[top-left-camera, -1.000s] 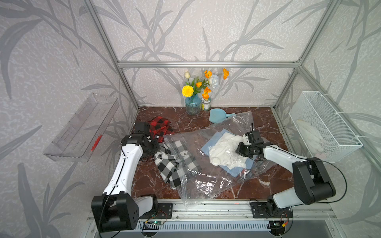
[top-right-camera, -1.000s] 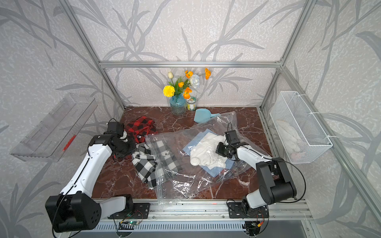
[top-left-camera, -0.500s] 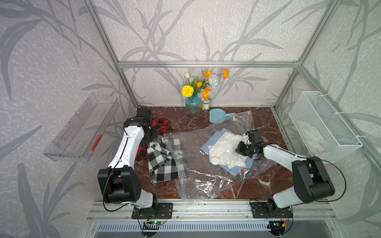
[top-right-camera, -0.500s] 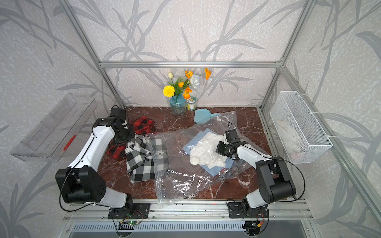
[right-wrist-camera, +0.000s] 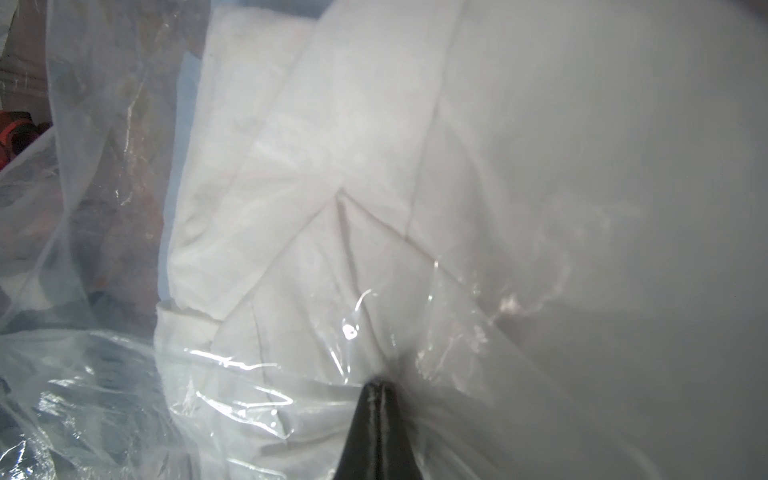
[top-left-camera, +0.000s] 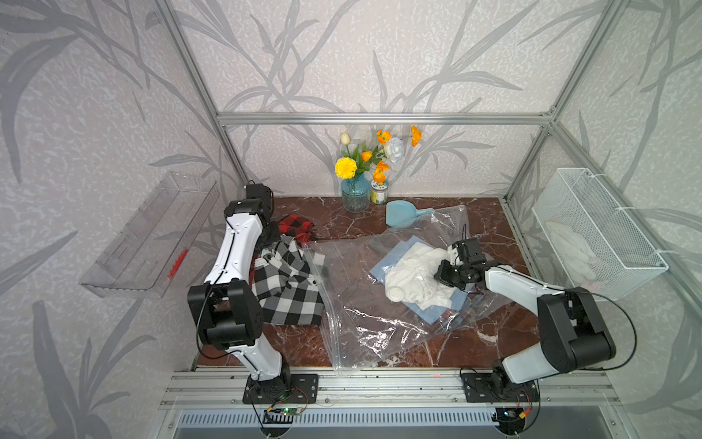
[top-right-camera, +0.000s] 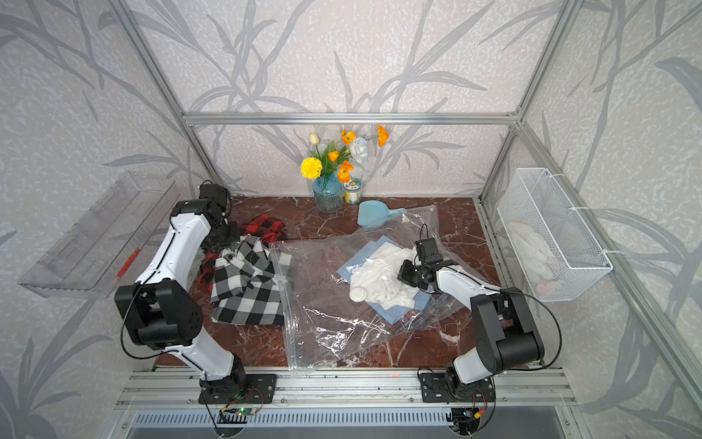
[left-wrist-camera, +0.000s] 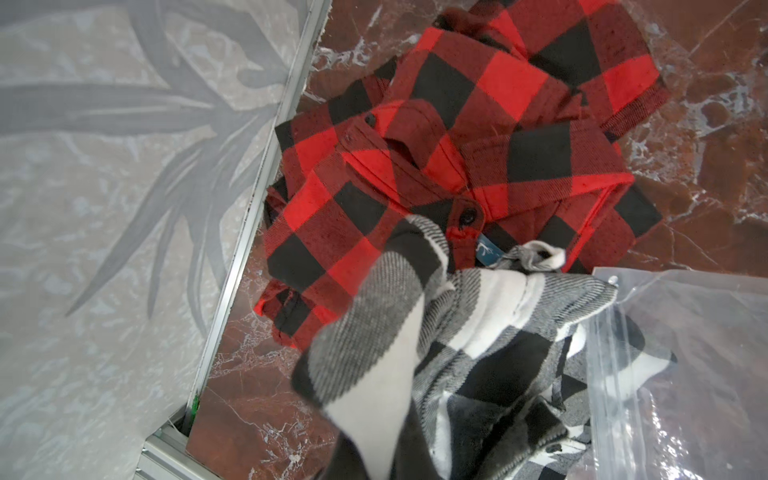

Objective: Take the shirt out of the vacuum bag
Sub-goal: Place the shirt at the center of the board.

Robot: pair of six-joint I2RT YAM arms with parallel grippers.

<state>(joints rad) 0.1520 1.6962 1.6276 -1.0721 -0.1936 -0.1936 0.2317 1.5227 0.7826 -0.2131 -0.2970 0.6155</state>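
Note:
My left gripper next needs to pull the fold outward over the red-and-black checked shirt (top-left-camera: 294, 227), which lies outward of it, and let go, clearing the cloth from the bag (top-left-camera: 364, 323).
The black-and-white checked shirt (top-left-camera: 288, 289) lies left of the vacuum bag (top-left-camera: 364, 323). Its right edge still shows through the plastic at the bag's mouth (left-wrist-camera: 623, 357). My left gripper (top-left-camera: 272, 240) is shut on a raised fold of this shirt (left-wrist-camera: 399, 332). The cloth hides the jaws in the left wrist view. The bag is clear and crinkled, and its round white valve cap (top-left-camera: 395, 293) faces up. My right gripper (right-wrist-camera: 376, 384) is shut on the bag's plastic, over a white garment (top-left-camera: 414, 266) inside. A blue garment (top-left-camera: 393, 254) lies under that one.
A red-and-black checked shirt (left-wrist-camera: 457, 145) lies by the back left wall rail. At the back stand a vase of flowers (top-left-camera: 356, 194), a small can (top-left-camera: 379, 192) and a blue scoop (top-left-camera: 400, 218). A wire basket (top-left-camera: 596, 235) hangs on the right wall, a clear tray (top-left-camera: 152, 235) on the left.
My left arm has swung back towards the far left, dragging the checked shirt leftward out of the bag. The right gripper has held its place on the plastic.

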